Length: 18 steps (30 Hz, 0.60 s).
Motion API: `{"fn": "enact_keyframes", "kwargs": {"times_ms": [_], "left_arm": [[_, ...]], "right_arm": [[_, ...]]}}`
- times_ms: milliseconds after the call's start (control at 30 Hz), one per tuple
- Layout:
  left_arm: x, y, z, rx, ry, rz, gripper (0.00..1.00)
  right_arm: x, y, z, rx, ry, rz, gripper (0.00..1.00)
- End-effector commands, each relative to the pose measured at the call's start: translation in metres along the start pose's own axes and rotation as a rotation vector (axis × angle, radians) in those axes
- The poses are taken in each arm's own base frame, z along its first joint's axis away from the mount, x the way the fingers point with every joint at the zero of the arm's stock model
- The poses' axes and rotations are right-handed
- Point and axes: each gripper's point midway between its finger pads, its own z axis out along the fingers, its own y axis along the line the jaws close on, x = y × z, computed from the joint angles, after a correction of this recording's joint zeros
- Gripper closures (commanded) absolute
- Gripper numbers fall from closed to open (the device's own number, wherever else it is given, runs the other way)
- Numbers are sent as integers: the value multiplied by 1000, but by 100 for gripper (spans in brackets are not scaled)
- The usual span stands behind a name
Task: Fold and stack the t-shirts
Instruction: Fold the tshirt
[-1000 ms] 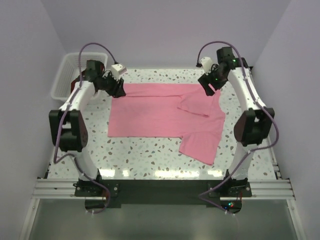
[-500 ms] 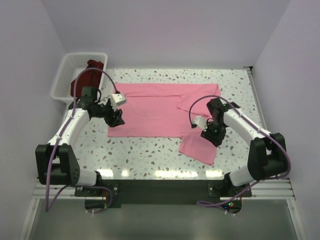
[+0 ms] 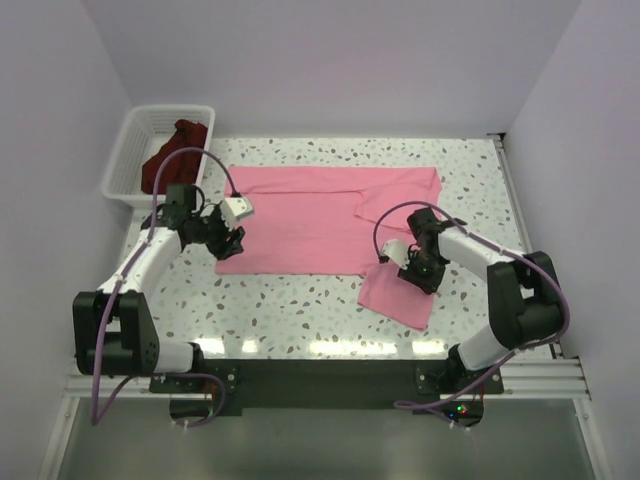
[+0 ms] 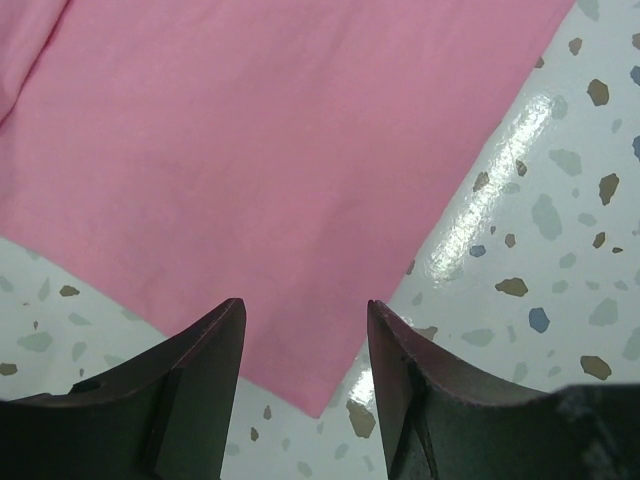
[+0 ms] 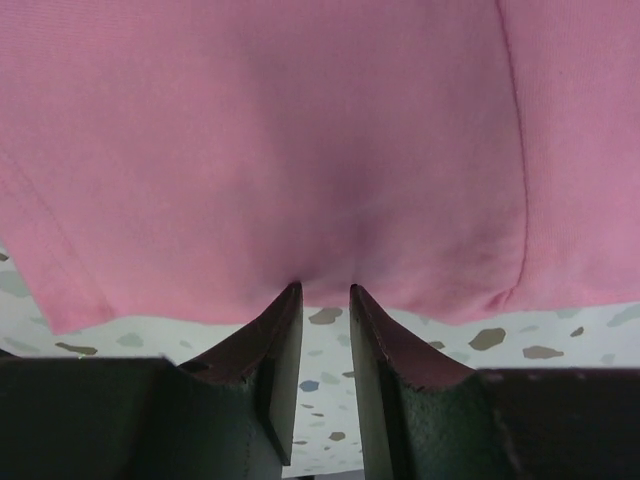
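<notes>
My left gripper is above the shirt's near corner (image 4: 308, 392) on the basket side, with that corner still well below its open fingers, so it will move down and back onto it next.
The light pink t-shirt (image 3: 320, 220) lies spread flat on the speckled table, with a folded part and sleeve at its right front (image 3: 400, 295). My left gripper (image 3: 226, 243) is open well above the shirt's near left corner. In the left wrist view that corner (image 4: 318, 398) shows between the fingers of the left gripper (image 4: 305, 322), but still well below them. My right gripper (image 3: 413, 264) is at the shirt's right front part. In the right wrist view the right gripper (image 5: 324, 290) has its jaws narrow, and the pink edge (image 5: 322, 268) puckers at their tips. The dark maroon t-shirt (image 3: 178, 147) lies bunched in the basket.
The white lattice basket (image 3: 127, 150) stands at the table's far left corner. The speckled table (image 3: 300, 305) shows in front of the shirt. Purple walls close in the back and both sides. Cables loop above both arms.
Both arms came down from the shirt's far corners to its near edge. In the last half second the left gripper came above the near left corner and the right gripper came down to the shirt's right front part.
</notes>
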Motion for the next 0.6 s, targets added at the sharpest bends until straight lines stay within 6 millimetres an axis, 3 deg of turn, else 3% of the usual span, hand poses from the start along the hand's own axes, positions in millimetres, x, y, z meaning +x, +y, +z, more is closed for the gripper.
{"fn": "enact_keyframes", "kwargs": {"times_ms": [0, 167, 233, 400, 567], "left_arm": [[3, 14, 6, -53, 1, -6, 43], [25, 7, 13, -15, 58, 45, 44], [42, 2, 14, 2, 115, 66, 49], [70, -10, 12, 71, 201, 247, 60], [84, -1, 13, 102, 276, 373, 68]], "right_arm": [[0, -4, 19, 29, 13, -7, 71], [13, 2, 32, 34, 57, -31, 76], [14, 5, 33, 33, 58, -27, 80], [9, 5, 26, 28, 42, -13, 99], [5, 4, 23, 13, 43, 0, 100]]}}
